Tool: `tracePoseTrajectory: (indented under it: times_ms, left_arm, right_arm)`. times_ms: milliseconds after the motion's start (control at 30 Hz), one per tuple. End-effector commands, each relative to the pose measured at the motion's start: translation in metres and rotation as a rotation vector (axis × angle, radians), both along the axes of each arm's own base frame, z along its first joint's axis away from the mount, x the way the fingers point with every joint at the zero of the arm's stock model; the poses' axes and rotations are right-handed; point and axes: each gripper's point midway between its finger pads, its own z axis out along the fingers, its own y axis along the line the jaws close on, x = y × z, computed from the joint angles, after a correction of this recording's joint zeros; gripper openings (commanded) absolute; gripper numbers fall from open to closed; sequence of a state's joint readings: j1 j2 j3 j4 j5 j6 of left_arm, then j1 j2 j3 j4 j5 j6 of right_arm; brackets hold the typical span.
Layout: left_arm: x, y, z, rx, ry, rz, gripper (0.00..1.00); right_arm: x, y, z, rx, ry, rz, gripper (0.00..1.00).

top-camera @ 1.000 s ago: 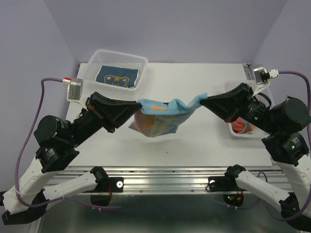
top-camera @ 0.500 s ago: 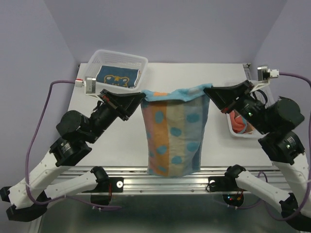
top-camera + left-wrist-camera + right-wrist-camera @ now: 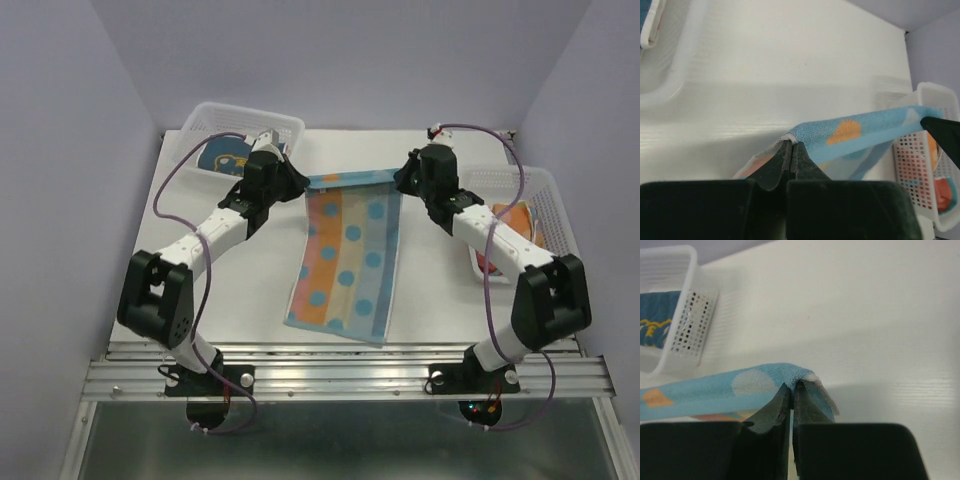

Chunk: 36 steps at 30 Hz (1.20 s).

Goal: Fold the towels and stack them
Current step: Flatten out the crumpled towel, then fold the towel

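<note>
I should next move my right gripper back and down and let go of its corner on the near blue-striped corner (image 3: 377,337), which lies flat below my gripper and closer to my base.
A light blue and orange striped towel with blue dots (image 3: 346,260) lies spread on the white table, its far edge lifted. My left gripper (image 3: 300,184) is shut on the far left corner (image 3: 790,137). My right gripper (image 3: 398,176) is shut on the far right corner (image 3: 805,375). The towel's top edge stretches taut between them (image 3: 865,131). A folded dark blue towel with a yellow print (image 3: 222,160) lies in the left basket (image 3: 285,124). An orange towel (image 3: 512,220) lies in the right basket (image 3: 550,190).
The left white mesh basket stands at the far left corner of the table, close behind my left arm. The right mesh basket (image 3: 920,160) stands at the right edge. Purple walls close in on three sides.
Both arms have reached far out over the table, carrying the towel away from the near edge. The towel hung in the air before; now its near part lies on the table, its far edge still held up.
</note>
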<state>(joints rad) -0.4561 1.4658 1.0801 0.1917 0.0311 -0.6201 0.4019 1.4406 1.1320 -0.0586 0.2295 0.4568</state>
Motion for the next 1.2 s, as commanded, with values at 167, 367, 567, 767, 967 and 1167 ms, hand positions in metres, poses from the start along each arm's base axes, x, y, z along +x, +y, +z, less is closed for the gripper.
tracePoseTrajectory:
  times_ms: [167, 367, 567, 767, 967, 1167]
  left_arm:
    - [0.094, -0.001, 0.015, 0.059, -0.146, -0.029, 0.0]
    - [0.102, -0.011, -0.027, 0.074, -0.07, -0.079, 0.0]
    - [0.061, 0.006, -0.046, 0.058, -0.006, -0.05, 0.0]
    - [-0.001, 0.015, -0.09, 0.019, 0.119, -0.064, 0.0]
    - [-0.066, 0.031, -0.115, 0.011, 0.169, -0.033, 0.0]
    - [-0.109, 0.043, -0.119, -0.024, 0.183, 0.023, 0.0]
  right_arm:
    - [0.1, -0.01, -0.03, 0.042, -0.046, 0.03, 0.01]
    - [0.104, -0.006, -0.05, 0.069, 0.011, 0.059, 0.01]
    - [0.045, 0.008, -0.083, 0.165, 0.172, 0.141, 0.01]
    - [-0.039, 0.019, -0.118, 0.217, 0.294, 0.165, 0.01]
    - [-0.098, 0.028, -0.125, 0.231, 0.328, 0.217, 0.01]
    - [-0.148, 0.04, -0.131, 0.254, 0.36, 0.252, 0.01]
